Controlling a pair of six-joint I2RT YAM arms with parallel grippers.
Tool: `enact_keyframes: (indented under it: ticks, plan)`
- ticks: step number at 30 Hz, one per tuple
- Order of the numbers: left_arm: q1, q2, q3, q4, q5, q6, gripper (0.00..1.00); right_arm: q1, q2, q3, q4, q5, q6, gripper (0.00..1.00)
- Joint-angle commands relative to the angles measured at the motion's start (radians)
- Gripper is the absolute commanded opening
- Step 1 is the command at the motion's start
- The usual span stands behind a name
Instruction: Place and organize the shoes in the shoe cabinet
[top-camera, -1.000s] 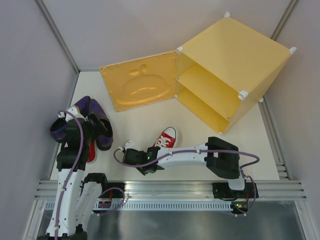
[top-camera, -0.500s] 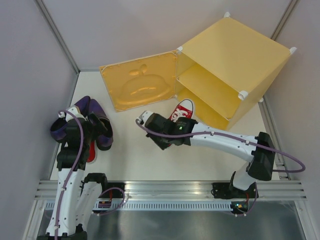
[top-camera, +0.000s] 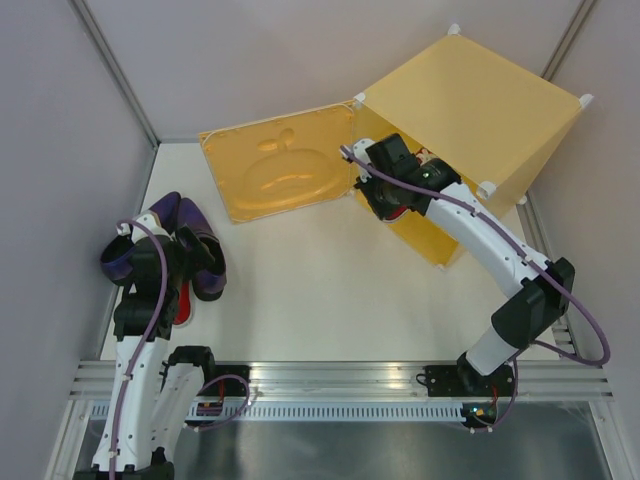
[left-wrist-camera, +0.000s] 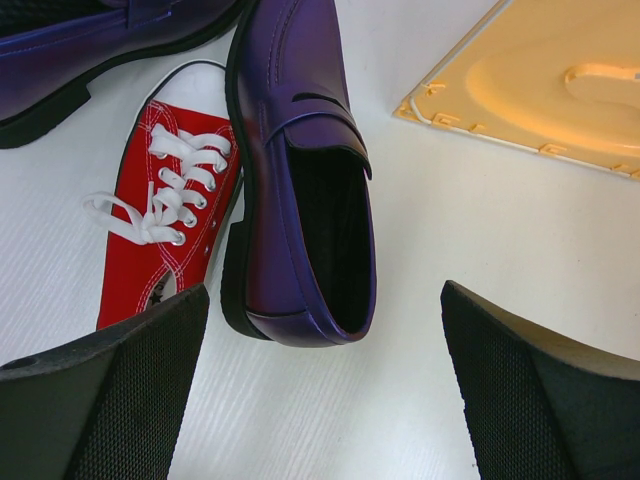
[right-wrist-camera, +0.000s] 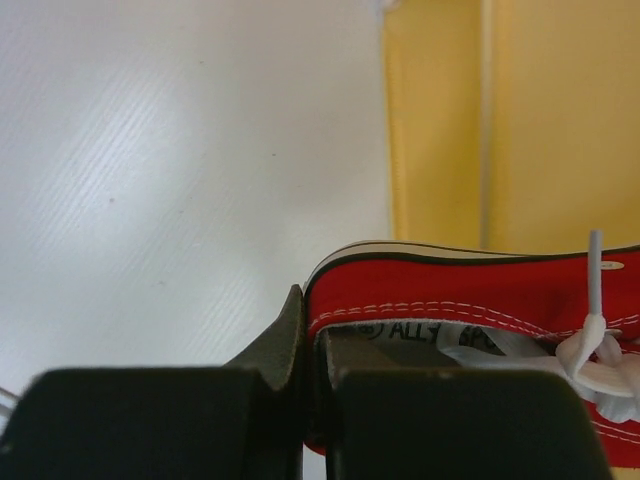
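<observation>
I will carry the sneaker to the right in the top view with my right gripper, farther over the inner shelf, then release it, because its heel sticks out past the cabinet's edge.
My right gripper is shut on the heel wall of a red canvas sneaker with white laces. In the top view it holds the sneaker at the open front of the yellow-orange shoe cabinet, by the inner shelf; the sneaker is mostly hidden there. My left gripper is open and empty, hovering just above a dark purple loafer. The other red sneaker lies beside that loafer. A second purple loafer lies further off.
The cabinet door, embossed with an apple shape, stands swung open to the left; its edge shows in the left wrist view. Grey walls close in the table on both sides and behind.
My right arm has carried the red sneaker from the table's front middle up and to the right, to the cabinet's opening. The left arm has not moved.
</observation>
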Motion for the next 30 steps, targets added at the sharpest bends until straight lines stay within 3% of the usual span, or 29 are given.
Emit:
enact_keyframes:
  ticks: [1, 11, 15, 18, 21, 26, 30]
  plan:
    - [0.003, 0.007, 0.003, 0.011, -0.004, -0.017, 1.00, -0.087, 0.036, 0.086, -0.005, 0.021, -0.117, 0.01]
    - [0.004, 0.013, 0.005, 0.011, 0.002, -0.017, 1.00, -0.177, 0.136, 0.116, 0.013, 0.140, -0.122, 0.04]
    - [0.003, 0.015, 0.005, 0.011, 0.007, -0.016, 1.00, -0.180, 0.122, 0.093, 0.033, 0.169, -0.109, 0.17]
    - [0.003, 0.016, 0.006, 0.011, 0.007, -0.016, 1.00, -0.181, 0.111, 0.085, 0.038, 0.194, -0.102, 0.22]
    - [0.003, 0.016, 0.006, 0.011, 0.007, -0.016, 1.00, -0.183, 0.105, 0.079, 0.035, 0.220, -0.092, 0.34]
    - [0.003, 0.015, 0.005, 0.011, 0.009, -0.016, 1.00, -0.181, 0.076, 0.068, 0.041, 0.239, -0.033, 0.39]
    - [0.004, 0.015, 0.005, 0.011, 0.010, -0.017, 1.00, -0.174, 0.006, 0.021, 0.093, 0.263, 0.042, 0.50]
